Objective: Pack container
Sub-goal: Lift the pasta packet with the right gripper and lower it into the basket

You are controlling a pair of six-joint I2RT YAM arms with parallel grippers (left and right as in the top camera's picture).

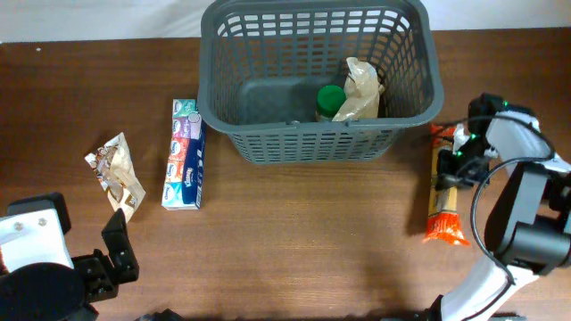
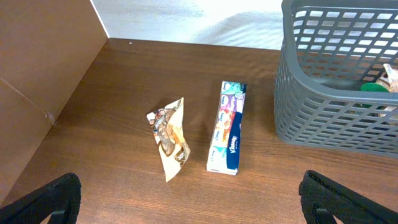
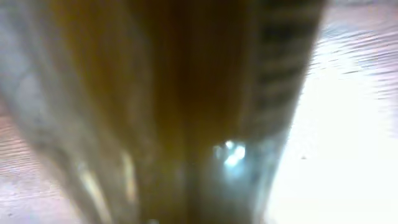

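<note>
The basket stands left of my right gripper in the overhead view, so next my right gripper will lift the spaghetti pack over its high rim and release it inside.
The container, a dark grey slotted basket (image 1: 268,143), stands at the back centre and also shows in the left wrist view (image 2: 311,106). Inside it are a green-lidded item (image 1: 331,96) and a tan crumpled bag (image 1: 361,89). My left gripper (image 2: 199,202) is open and empty at the front left, short of a snack packet (image 2: 169,134) and a long tissue box (image 2: 227,127). My right gripper (image 1: 459,153) is down on a long spaghetti pack with orange ends (image 1: 443,209), right of the basket. The pack (image 3: 174,112) fills the right wrist view as a blur; the fingers are hidden.
The snack packet (image 1: 118,172) and tissue box (image 1: 185,153) lie left of the basket on the brown table. A brown wall panel (image 2: 37,74) stands at the table's left. The right arm's cable loops near the right edge (image 1: 477,205).
</note>
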